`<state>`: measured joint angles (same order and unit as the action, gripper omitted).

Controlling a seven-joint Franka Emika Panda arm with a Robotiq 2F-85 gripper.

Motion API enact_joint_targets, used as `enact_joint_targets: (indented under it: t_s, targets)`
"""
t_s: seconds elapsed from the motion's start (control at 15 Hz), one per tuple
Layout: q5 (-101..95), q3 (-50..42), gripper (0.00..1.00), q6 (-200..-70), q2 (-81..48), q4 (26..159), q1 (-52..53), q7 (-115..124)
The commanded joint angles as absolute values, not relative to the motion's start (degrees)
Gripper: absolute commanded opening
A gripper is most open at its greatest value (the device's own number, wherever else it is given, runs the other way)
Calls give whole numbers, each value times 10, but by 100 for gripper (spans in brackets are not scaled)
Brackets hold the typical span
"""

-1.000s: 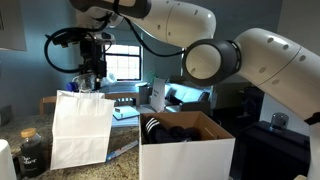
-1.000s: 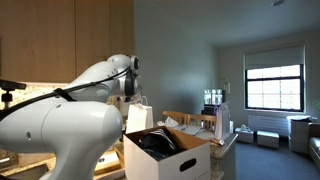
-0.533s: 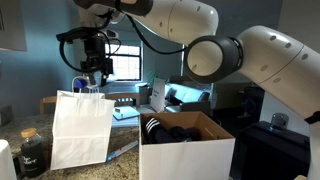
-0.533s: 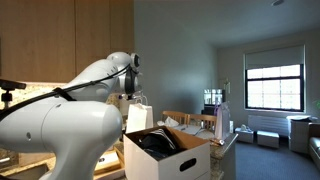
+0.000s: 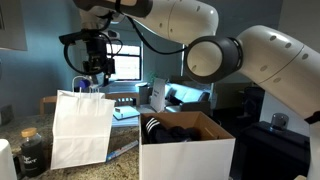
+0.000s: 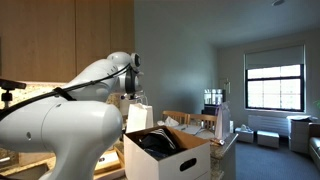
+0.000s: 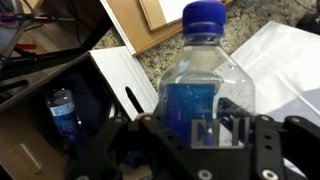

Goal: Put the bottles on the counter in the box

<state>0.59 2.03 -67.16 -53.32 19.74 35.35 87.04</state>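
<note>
The bottle from the paper bag (image 5: 80,128) still hangs, held, outside the box's white side. My gripper should lift it over the box's open top next.
My gripper (image 7: 200,132) is shut on a clear water bottle (image 7: 205,65) with a blue cap and blue label, which fills the wrist view. In an exterior view the gripper (image 5: 97,70) shows just over the top of the white paper bag (image 5: 80,128), left of the box (image 5: 187,152). The box is white outside and brown inside, with dark things in it. In the wrist view the box's white wall (image 7: 125,85) lies to the left, and another blue-capped bottle (image 7: 62,112) lies inside it. The speckled counter (image 7: 165,40) shows beyond the box.
A dark jar with a gold lid (image 5: 30,150) stands on the counter left of the bag. The paper bag (image 7: 285,55) sits right of the held bottle in the wrist view. The arm's white body (image 6: 60,130) blocks much of an exterior view; the box (image 6: 168,155) stands beside it.
The gripper with the bottle has shifted slightly to the right above the paper bag. Nothing else has moved.
</note>
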Motion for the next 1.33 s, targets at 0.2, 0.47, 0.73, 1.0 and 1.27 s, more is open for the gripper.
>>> enact_joint_targets:
  t_s: [0.2,0.47,0.73,1.0,1.27]
  targets:
    - [1,2,29,-661,-443,192,316,1002]
    - [-10,-7,29,-606,-392,200,299,1101]
    - [-7,-9,29,-560,-362,201,269,1190]
    - [12,-4,29,-526,-343,203,210,1264]
    - [19,-9,29,-484,-327,209,142,1317]
